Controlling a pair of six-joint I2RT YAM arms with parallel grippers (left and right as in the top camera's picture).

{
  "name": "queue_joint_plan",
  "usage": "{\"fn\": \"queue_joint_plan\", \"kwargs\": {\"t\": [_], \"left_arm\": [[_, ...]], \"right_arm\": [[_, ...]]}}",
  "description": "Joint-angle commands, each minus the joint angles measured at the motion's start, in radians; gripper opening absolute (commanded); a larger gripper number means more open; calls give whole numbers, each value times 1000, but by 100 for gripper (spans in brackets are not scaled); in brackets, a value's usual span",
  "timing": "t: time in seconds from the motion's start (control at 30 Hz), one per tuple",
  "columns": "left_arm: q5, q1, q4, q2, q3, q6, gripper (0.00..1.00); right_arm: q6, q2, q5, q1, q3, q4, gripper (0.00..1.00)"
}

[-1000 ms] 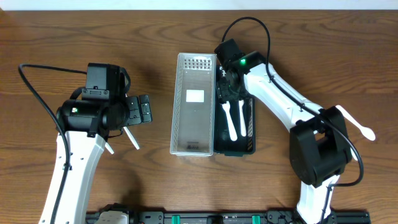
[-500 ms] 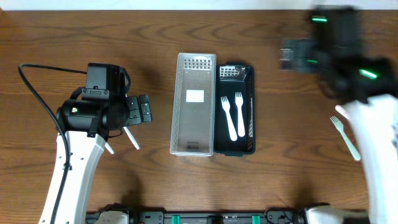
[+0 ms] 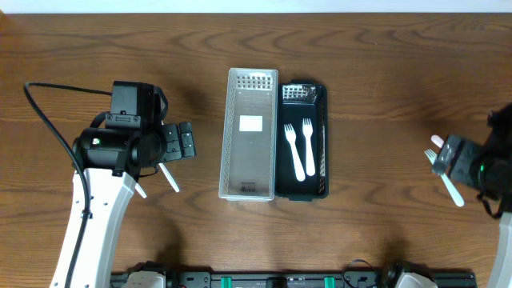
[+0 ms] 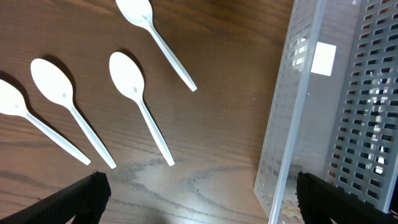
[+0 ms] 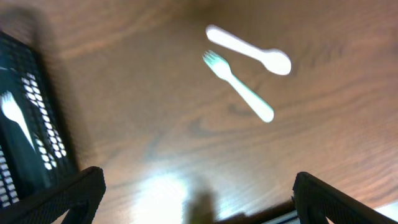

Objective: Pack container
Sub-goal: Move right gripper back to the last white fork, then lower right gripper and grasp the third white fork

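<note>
The robot's right gripper needs to go down and outward onto the head of the loose white fork [image 3: 450, 182], turning as it goes because the fork lies slanted to the gripper's open fingers.
A clear perforated container [image 3: 250, 136] and a black perforated container [image 3: 320, 144] stand side by side mid-table. Two white forks [image 3: 300, 148] lie in the black one. My left gripper [image 3: 186, 144] is open and empty, left of the clear container [image 4: 305, 124], with several white spoons [image 4: 140, 106] on the table before it. My right gripper [image 3: 442, 156] is open and empty at the far right, over a loose white fork [image 3: 450, 182]. The right wrist view shows that fork [image 5: 239, 86], a spoon [image 5: 249, 50] and the black container [image 5: 28, 99] at the left.
Two spoon handles [image 3: 170, 178] stick out below the left gripper in the overhead view. A black cable [image 3: 48, 120] loops beside the left arm. Bare wooden table lies between the black container and the right gripper.
My right arm has swung from over the black container to the table's far right edge, leaving two forks in that container. The left arm has not moved.
</note>
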Motion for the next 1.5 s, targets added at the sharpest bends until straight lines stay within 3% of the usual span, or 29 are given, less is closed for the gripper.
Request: {"fn": "queue_joint_plan", "kwargs": {"t": [0.0,0.3,0.53,0.63,0.93,1.47], "left_arm": [[-12,4,4,1,7,6,98],[-12,4,19,1,7,6,98],[-12,4,19,1,7,6,98],[-12,4,19,1,7,6,98],[-12,4,19,1,7,6,98],[-12,4,19,1,7,6,98]], "right_arm": [[-111,-13,-92,-97,-103,52,99],[-382,262,-104,-161,-169,349,95],[-484,491,-71,-161,-169,335,93],[-541,562,-65,-154,-170,347,99],[-644,677,-58,-143,-170,412,95],[-705,825,-5,-101,-170,535,94]]}}
